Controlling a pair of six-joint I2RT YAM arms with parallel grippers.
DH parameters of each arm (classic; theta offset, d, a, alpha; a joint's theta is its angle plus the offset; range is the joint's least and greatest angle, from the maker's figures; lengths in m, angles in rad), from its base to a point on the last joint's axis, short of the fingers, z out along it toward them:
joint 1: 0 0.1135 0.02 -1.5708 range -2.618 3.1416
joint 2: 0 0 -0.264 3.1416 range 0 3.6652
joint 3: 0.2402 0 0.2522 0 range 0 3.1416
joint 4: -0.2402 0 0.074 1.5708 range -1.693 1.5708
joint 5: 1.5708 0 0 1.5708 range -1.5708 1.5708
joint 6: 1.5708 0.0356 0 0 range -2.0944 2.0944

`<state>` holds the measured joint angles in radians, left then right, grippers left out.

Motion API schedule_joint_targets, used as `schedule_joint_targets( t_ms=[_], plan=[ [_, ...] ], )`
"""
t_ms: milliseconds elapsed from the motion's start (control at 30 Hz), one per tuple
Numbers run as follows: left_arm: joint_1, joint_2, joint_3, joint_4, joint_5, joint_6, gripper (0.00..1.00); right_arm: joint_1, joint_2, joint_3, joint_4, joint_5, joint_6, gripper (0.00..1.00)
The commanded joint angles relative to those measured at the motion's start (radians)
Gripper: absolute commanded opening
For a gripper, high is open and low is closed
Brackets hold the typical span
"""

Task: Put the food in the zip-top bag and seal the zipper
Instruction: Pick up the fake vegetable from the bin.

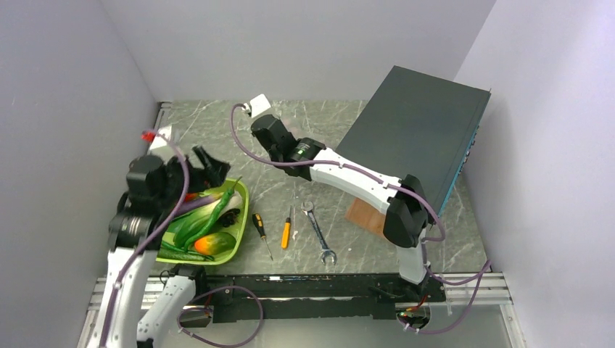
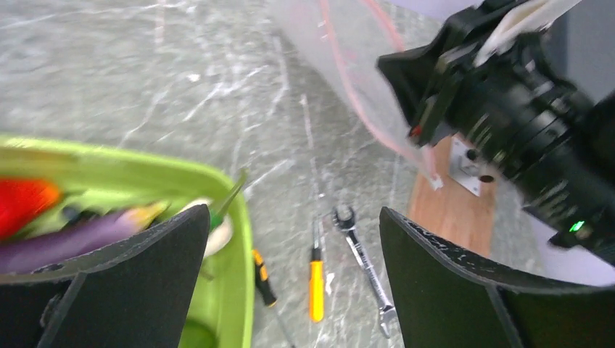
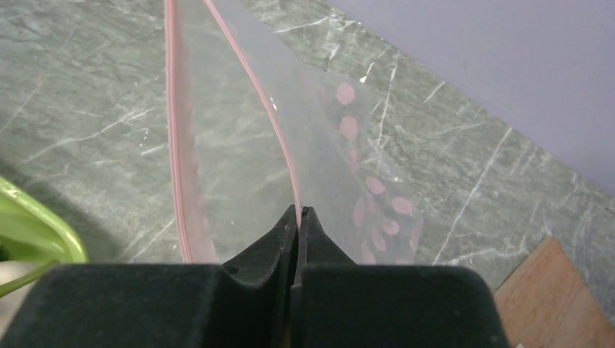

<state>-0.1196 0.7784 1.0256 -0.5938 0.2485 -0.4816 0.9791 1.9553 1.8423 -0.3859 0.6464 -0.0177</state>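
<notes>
My left gripper needs to move down onto the stem end of the curved green pepper next and close its fingers, because that end is below it by the tray's rim.
The food lies in a lime-green tray (image 1: 240, 199): a curved green pepper (image 1: 197, 223), an orange piece (image 1: 215, 243), a purple piece (image 1: 205, 199) and a red piece (image 2: 22, 203). My left gripper (image 1: 210, 165) hangs open and empty above the tray's far right edge; in its wrist view (image 2: 294, 239) its fingers straddle the tray rim and the tools. My right gripper (image 3: 299, 212) is shut on the zipper (image 3: 279, 138) of the zip-top bag (image 3: 232, 145), whose mouth gapes between two pink strips. It holds the bag over the far middle of the table (image 1: 255, 116).
Two screwdrivers (image 1: 286, 230) (image 1: 259, 227) and a wrench (image 1: 319, 233) lie right of the tray. A wooden board (image 1: 366, 216) and a large dark box (image 1: 417, 134) sit at the right. Walls close in on the left, back and right.
</notes>
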Motion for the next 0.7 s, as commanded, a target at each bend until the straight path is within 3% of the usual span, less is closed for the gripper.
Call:
schedule_joint_targets(
  t_ms=[0, 100, 300, 500, 667],
  plan=[
    [-0.002, -0.144, -0.072, -0.354, -0.243, -0.013, 0.92, -0.019, -0.098, -0.036, 0.07, -0.109, 0.029, 0.0],
    [-0.002, -0.211, -0.175, -0.422, -0.212, -0.083, 0.88, -0.031, -0.136, -0.069, 0.085, -0.162, 0.058, 0.0],
    [-0.002, -0.247, -0.342, -0.347, -0.105, -0.151, 0.76, -0.052, -0.182, -0.112, 0.093, -0.288, 0.107, 0.0],
    [-0.022, -0.161, -0.301, -0.358, -0.213, -0.155, 0.64, -0.053, -0.223, -0.172, 0.121, -0.33, 0.101, 0.0],
    [-0.138, 0.015, -0.17, -0.42, -0.397, -0.062, 0.68, -0.053, -0.249, -0.199, 0.14, -0.333, 0.095, 0.0]
  ],
)
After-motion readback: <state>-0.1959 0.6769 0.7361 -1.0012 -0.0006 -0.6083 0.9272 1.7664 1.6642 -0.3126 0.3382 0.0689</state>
